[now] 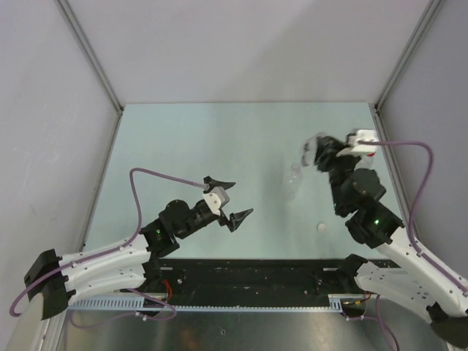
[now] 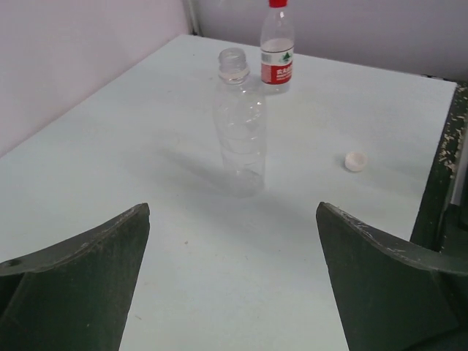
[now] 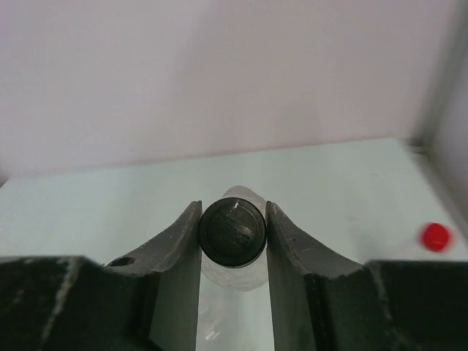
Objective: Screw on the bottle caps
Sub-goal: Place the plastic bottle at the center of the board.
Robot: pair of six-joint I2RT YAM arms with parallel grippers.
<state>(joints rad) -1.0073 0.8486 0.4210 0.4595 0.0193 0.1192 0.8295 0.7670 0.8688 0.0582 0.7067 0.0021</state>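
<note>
The bottle still hanging by its black cap will go down next with my right gripper, to stand on the tabletop [image 1: 320,174] beside the labelled bottle, and my gripper will release the cap.
My right gripper [image 3: 232,208] is shut on the black cap [image 3: 232,232], which sits on the neck of a clear bottle [image 3: 238,274] below it. From above, that gripper [image 1: 315,151] is blurred at the table's right. A second clear bottle [image 2: 240,124] [image 1: 294,180] stands upright and uncapped mid-table. The whitish cap [image 2: 355,161] [image 1: 321,228] lies loose on the table near it. Behind stands the labelled bottle [image 2: 276,55] with the red cap [image 2: 278,3] [image 3: 435,236] on it. My left gripper [image 2: 232,208] [image 1: 240,199] hovers open and holds nothing, left of the uncapped bottle.
Grey walls enclose the pale green table [image 1: 219,139] at the back and both sides. A black rail [image 1: 248,274] runs along the near edge between the arm bases. Purple cables [image 1: 157,174] loop off both wrists.
</note>
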